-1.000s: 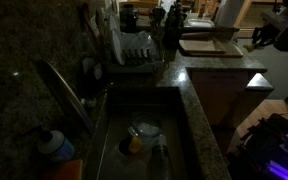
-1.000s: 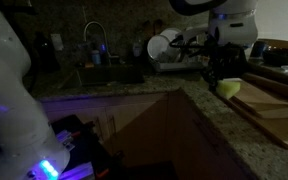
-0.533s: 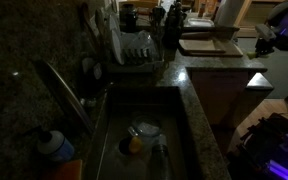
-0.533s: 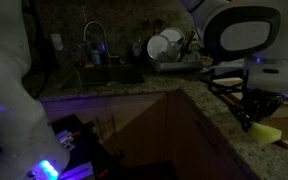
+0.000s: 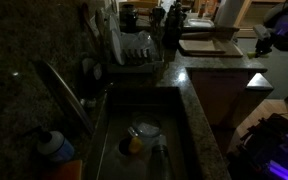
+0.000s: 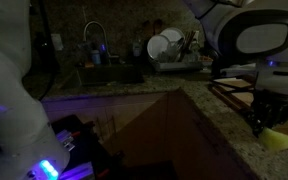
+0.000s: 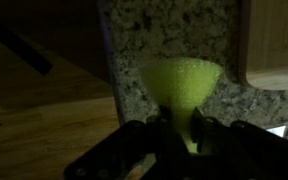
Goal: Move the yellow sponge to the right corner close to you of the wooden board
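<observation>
My gripper will next go down to set the yellow sponge on the speckled countertop [image 6: 270, 160] [image 7: 223, 106] beside the board's corner and let go, since that spot is below my gripper.
My gripper [image 7: 181, 135] is shut on the yellow sponge [image 7: 181, 82], which bulges out yellow-green past the fingertips. In the wrist view it hangs over the dark speckled countertop, just left of a corner of the wooden board [image 7: 276, 45]. In an exterior view the gripper [image 6: 265, 124] holds the sponge [image 6: 278, 139] low over the counter's near edge, in front of the board [image 6: 236, 94]. In the other exterior view the board [image 5: 210, 46] shows at the far end of the counter, with the arm [image 5: 274, 32] to its right; only a bit of the sponge can be made out there.
The scene is dark. A sink [image 5: 184, 130] holds dishes and a round orange object [image 5: 134, 144]. A dish rack [image 5: 134, 50] with plates stands beyond it and also shows in the exterior view from the front [image 6: 170, 46]. A faucet [image 6: 94, 40] stands by the wall. The counter edge drops to cabinets.
The arm has carried the sponge off the board area, toward the right and the counter's near edge, and lower. The last half second shows only a small further shift.
</observation>
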Motion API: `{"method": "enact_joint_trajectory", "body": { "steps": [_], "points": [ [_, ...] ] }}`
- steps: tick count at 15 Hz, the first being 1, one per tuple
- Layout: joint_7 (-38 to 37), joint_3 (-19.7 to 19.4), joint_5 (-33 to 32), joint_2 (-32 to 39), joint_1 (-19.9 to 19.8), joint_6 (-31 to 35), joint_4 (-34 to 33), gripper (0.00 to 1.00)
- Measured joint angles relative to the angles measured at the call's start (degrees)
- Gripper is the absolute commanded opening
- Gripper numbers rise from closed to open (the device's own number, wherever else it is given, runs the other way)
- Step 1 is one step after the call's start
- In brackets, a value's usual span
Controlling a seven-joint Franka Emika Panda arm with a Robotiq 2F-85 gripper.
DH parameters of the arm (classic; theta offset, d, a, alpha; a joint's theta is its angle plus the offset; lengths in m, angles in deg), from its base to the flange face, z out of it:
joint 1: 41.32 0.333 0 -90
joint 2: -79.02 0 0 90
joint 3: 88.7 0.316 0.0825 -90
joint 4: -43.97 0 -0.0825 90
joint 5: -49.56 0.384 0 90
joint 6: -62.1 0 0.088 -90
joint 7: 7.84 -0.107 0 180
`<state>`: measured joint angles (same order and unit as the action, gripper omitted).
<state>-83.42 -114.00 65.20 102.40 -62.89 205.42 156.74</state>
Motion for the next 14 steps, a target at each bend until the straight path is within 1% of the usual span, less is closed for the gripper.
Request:
{"method": "enact_joint_trajectory", "body": {
  "steps": [3, 5, 7, 9, 10, 11, 12, 14],
  "points": [
    [-3.39, -0.21, 0.33, 5.17, -1.3, -6.73, -5.86, 0.05],
    [-3.58, 0.56, 2.01, 7.94, -2.66, -10.46, -8.99, 0.05],
    [-3.57, 1.53, 3.19, 9.91, -3.77, -11.05, -11.15, 0.05],
    [-3.15, 2.19, 3.86, 11.06, -4.24, -9.12, -12.42, 0.05],
    [-2.81, 2.39, 3.87, 11.36, -4.26, -6.88, -12.66, 0.46],
    [-2.75, 2.54, 3.87, 11.54, -4.23, -5.09, -12.75, 0.47],
    [-2.75, 2.64, 3.87, 11.65, -4.23, -4.0, -12.78, 0.52],
    [-2.76, 2.67, 3.87, 11.68, -4.23, -3.75, -12.79, 0.68]
  ]
}}
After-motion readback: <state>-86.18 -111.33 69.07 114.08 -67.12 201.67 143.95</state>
